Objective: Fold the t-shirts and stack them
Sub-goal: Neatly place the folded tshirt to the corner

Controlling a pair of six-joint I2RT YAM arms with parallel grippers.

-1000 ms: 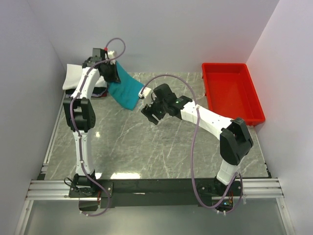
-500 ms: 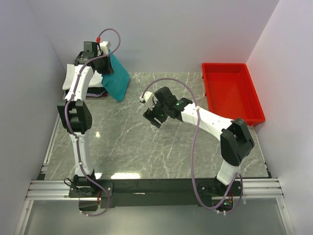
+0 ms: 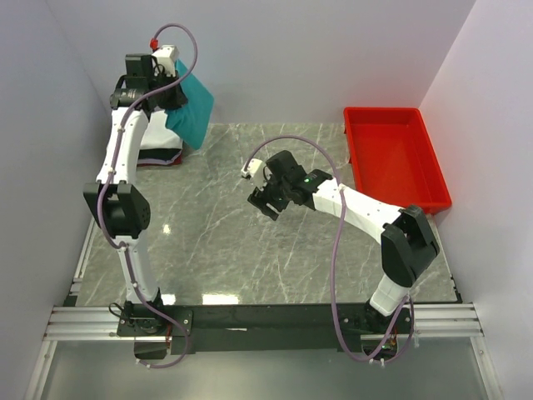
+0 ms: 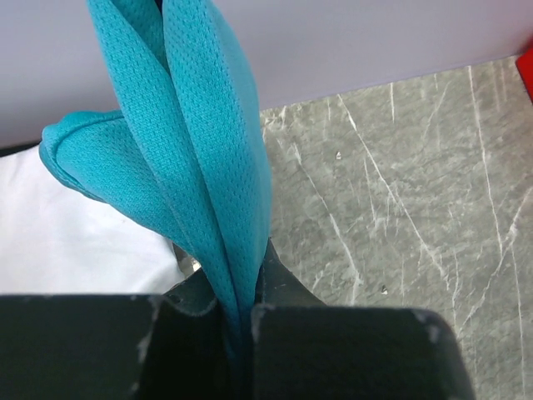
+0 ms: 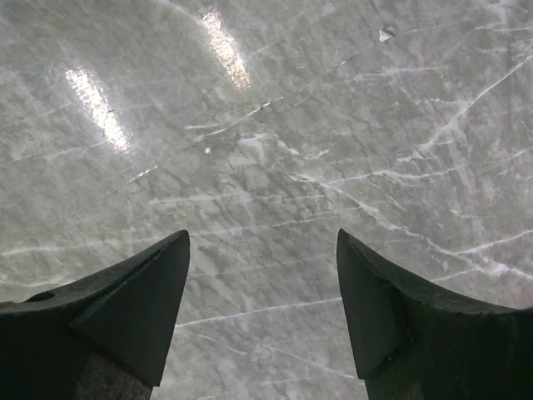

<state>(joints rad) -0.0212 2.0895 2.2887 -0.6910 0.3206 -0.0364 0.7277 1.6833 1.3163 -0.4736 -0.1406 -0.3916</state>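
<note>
I should next move my left gripper over the stack (image 4: pixel 79 237) below it, to the left in the wrist view, then lower it and release, because the teal cloth (image 4: pixel 200 150) hangs past the stack.
A folded teal-blue t-shirt (image 3: pixel 191 112) hangs in the air at the back left, and my left gripper (image 3: pixel 169 93) is shut on its upper edge. In the left wrist view the teal t-shirt (image 4: pixel 200 150) runs down into the narrow slit between the two black fingers (image 4: pixel 333 350). Below it lies a stack of folded shirts with a white t-shirt (image 3: pixel 162 140) (image 4: pixel 75 242) on top and a red edge (image 3: pixel 158 162) underneath. My right gripper (image 3: pixel 261 202) (image 5: pixel 262 242) hovers open over the bare marble in the middle, nothing between its fingers.
A red plastic tray (image 3: pixel 396 158) stands at the back right of the grey marble table (image 3: pixel 250 258). White walls close in the back and both sides. The left arm's cable loops above its wrist.
My left gripper has lifted the teal t-shirt almost straight up. The right gripper has shifted only slightly and stays open.
</note>
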